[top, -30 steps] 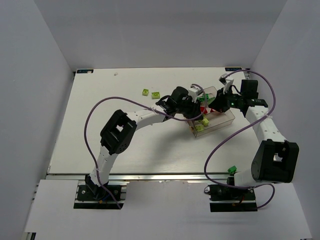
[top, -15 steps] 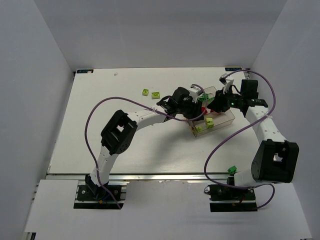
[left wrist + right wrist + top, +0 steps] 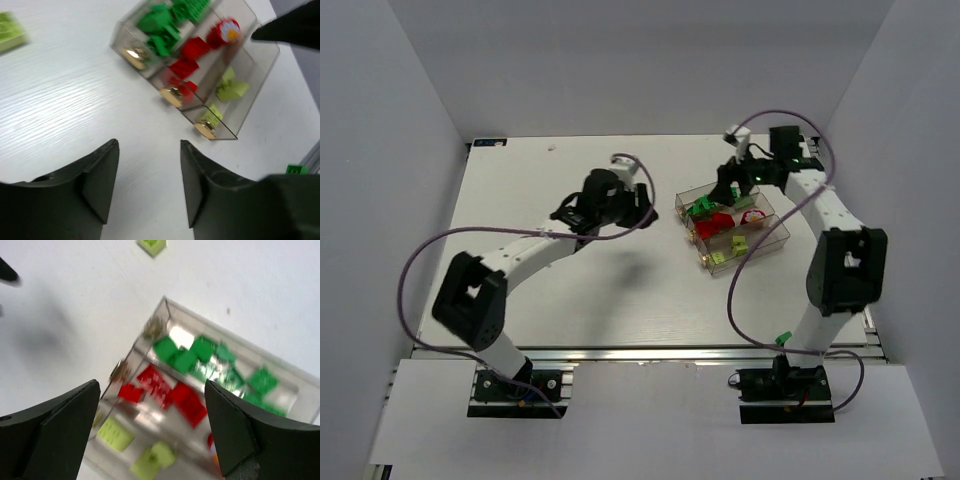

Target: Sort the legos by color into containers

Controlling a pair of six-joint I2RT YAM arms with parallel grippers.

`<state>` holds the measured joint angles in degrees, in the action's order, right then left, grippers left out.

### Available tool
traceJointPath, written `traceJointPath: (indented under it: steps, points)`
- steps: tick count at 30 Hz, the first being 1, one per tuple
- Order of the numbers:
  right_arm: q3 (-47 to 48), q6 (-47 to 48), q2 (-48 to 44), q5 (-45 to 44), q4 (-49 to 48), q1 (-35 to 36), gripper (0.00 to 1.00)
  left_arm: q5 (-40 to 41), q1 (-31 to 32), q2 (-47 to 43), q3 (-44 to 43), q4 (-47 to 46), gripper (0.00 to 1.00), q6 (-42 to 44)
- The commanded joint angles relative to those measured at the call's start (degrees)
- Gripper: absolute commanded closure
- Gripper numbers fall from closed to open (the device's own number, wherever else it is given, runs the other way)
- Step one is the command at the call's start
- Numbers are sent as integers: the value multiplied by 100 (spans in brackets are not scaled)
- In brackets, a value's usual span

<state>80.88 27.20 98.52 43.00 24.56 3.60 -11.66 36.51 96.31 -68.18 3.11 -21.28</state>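
Next I will move my right gripper off the containers, down and to its left in the top view, onto the loose lime lego, which is still unsorted.
The containers [image 3: 782, 232] are three joined clear bins at the right of the table. Green legos [image 3: 702, 207] fill the far bin, red ones [image 3: 715, 225] the middle, lime ones [image 3: 725, 255] the near one. My right gripper [image 3: 728, 190] hangs open over the far end of the containers [image 3: 165, 305], with the red legos [image 3: 165, 387] below its gap [image 3: 150, 385]. My left gripper [image 3: 638, 208] is open and empty [image 3: 149, 142] over bare table, left of the containers [image 3: 250, 55]. A loose lime lego [image 3: 10, 30] lies on the table [image 3: 152, 245].
A small red-and-white round piece [image 3: 227, 30] lies in the middle bin. A green brick [image 3: 783, 340] sits at the table's near edge by the right arm's base. White walls enclose the table on three sides.
Both grippers have opened. The left arm has swung left, away from the containers. The right gripper has pulled back towards their far end.
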Motion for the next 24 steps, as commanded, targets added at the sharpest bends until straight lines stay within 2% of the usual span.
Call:
traceJointPath:
  steps: [1, 4, 8, 10, 12, 13, 15, 20, 24]
  points:
    - [1006, 1222, 632, -222, 890, 745, 11, 655, -398, -972, 654, 31, 36, -289]
    - [1798, 1725, 1274, -258, 1243, 1080, 11, 972, -618, -1570, 1033, 277, 30, -342]
    - [2475, 3287, 2020, 146, 1429, 1240, 11, 1438, -707, -2177, 1360, 742, 27, -421]
    - [2974, 3563, 2267, 121, 1412, 1371, 10, 1657, -707, -2571, 1509, 831, 27, -561]
    - [3423, 3861, 2732, -124, 1508, 1546, 10, 1798, -716, -2853, 1807, 884, 18, -763]
    - [3869, 3959, 2899, -230, 1552, 1600, 10, 1860, -716, -3133, 1896, 901, 7, -833]
    - [4171, 4274, 3330, -493, 1631, 1758, 10, 2097, -716, -3399, 2158, 963, 2, -1017]
    - [4261, 4356, 3761, -670, 1219, 1987, 11, 2527, -724, -4040, 2397, 1287, 2, -1142]
    - [4479, 3566, 4060, -819, 509, 2092, 12, 2721, -725, -4260, 2424, 1516, 2, -1177]
